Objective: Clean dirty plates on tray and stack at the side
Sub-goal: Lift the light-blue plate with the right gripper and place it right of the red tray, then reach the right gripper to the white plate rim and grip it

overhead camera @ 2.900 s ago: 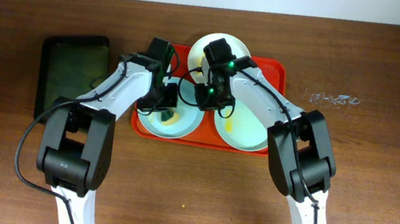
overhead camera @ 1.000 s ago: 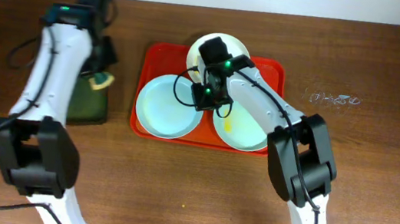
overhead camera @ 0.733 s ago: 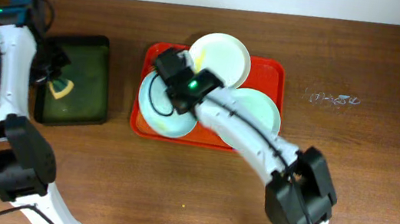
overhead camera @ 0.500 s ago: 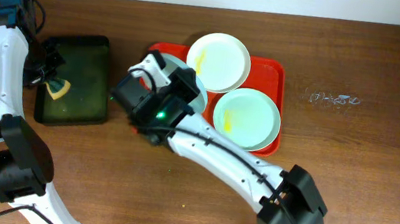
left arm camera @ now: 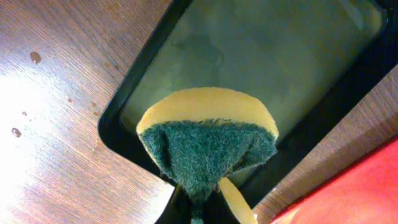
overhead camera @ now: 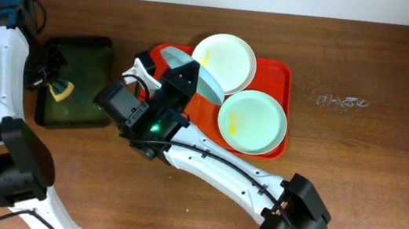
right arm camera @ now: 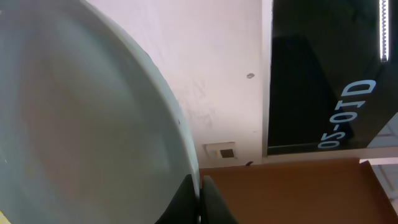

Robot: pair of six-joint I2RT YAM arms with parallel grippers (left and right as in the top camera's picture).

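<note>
The space on the tabletop [overhead camera: 345, 123] beside the red tray is bare, so my right gripper should next swing past both smeared plates, turn its plate level and go down there.
The red tray [overhead camera: 285, 76] holds a white plate [overhead camera: 223, 60] at the back and a pale blue-green plate [overhead camera: 252, 121] at the front right, both with yellow smears. My right gripper [overhead camera: 180, 76] is shut on the rim of the other pale blue-green plate [overhead camera: 202, 83], holding it raised and tilted on edge over the tray's left part. In the right wrist view this plate [right arm camera: 81, 124] fills the left side, with the fingers [right arm camera: 199, 200] pinching its rim. My left gripper [overhead camera: 54, 87] is shut on a yellow-green sponge [left arm camera: 208, 140], fingers [left arm camera: 199, 210] over the dark tray.
The dark green-black tray [overhead camera: 89, 60] lies left of the red tray, also seen in the left wrist view [left arm camera: 280, 62]. Bare brown table [overhead camera: 370, 176] lies to the right and front. A red tray corner [left arm camera: 367, 199] shows in the left wrist view.
My left gripper left the plate it was on and carried the sponge to the dark tray. My right gripper took the left plate, lifted it and tilted it on edge.
</note>
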